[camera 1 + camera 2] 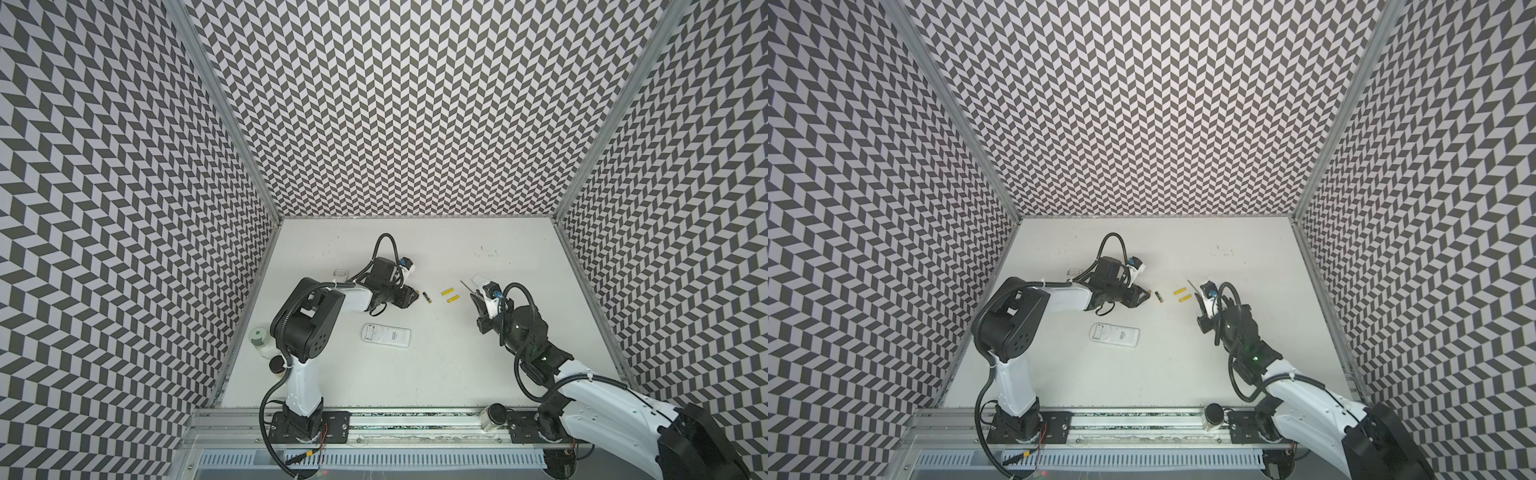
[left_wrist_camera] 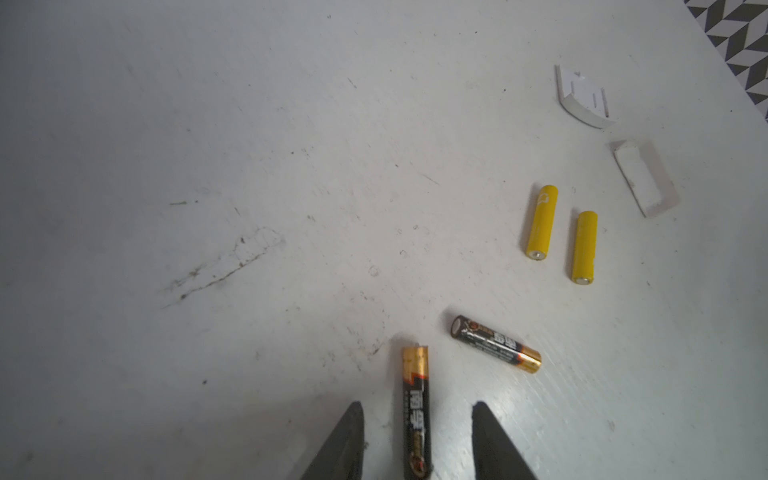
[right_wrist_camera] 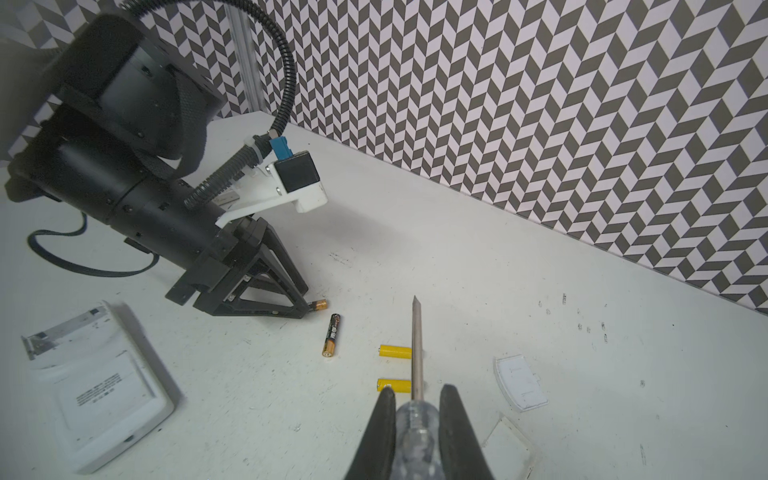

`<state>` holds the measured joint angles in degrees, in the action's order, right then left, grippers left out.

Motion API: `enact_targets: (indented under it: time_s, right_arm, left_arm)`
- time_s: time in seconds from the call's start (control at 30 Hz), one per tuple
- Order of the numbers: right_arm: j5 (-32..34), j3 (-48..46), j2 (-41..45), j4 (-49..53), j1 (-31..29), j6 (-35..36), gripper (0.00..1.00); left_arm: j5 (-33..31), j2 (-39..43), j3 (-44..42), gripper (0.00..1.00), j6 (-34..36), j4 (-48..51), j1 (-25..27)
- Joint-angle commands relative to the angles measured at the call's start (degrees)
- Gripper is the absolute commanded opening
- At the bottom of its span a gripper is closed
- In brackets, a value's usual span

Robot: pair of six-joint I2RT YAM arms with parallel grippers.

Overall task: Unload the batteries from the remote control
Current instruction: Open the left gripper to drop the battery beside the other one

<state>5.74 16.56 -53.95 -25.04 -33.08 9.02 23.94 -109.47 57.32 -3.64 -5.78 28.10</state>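
Observation:
The tabletop below and back is bare, so the right gripper will next move back, lower the handle and release it on the tabletop by the remote control's closed end (image 1: 429, 332) (image 3: 220, 444).
The white remote control (image 1: 385, 335) lies face down on the table, its battery bay open at its left end. Two yellow batteries (image 2: 541, 222) (image 2: 584, 247) lie side by side to the right of the left arm. A black battery with a gold end (image 2: 496, 344) lies near them. Another black battery (image 2: 415, 415) lies on the table between the fingers of my open left gripper (image 2: 417, 404), with a gap on each side. My right gripper (image 3: 418, 388) is shut on the clear handle of a screwdriver (image 3: 417, 345), its shaft above the yellow batteries.
A white battery cover (image 3: 521, 384) and a clear plastic piece (image 3: 509, 446) lie by the right gripper. A small clear box (image 1: 340, 273) sits behind the left arm. Jars (image 1: 259, 337) stand at the left edge, and another jar (image 1: 494, 417) stands on the front rail.

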Motion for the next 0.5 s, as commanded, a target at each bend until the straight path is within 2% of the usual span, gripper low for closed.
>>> enact_targets:
  time_s: [0.0, 0.13, 0.23, 0.47]
  right_arm:
    - [-2.51, 0.7, -0.01, -3.57, 0.38, -0.09, 0.0]
    - [-9.95, 2.8, -3.35, -3.01, 0.37, -0.06, 0.0]
    - [-15.08, 3.13, -7.34, -6.57, 0.31, 0.11, 0.0]
    - [-26.97, 5.91, -18.45, -11.08, 0.12, -5.22, 0.0]
  left_arm:
    - [-1.35, 4.86, 0.14, 0.54, 1.76, 1.65, -0.17]
    - [-1.52, 11.36, -0.55, 0.62, 4.41, 2.06, -1.42]
    - [-1.96, 14.75, -2.21, 0.68, 5.89, 0.58, -2.73]
    - [-5.49, 19.57, -2.12, 0.86, 17.87, 2.73, -4.65]
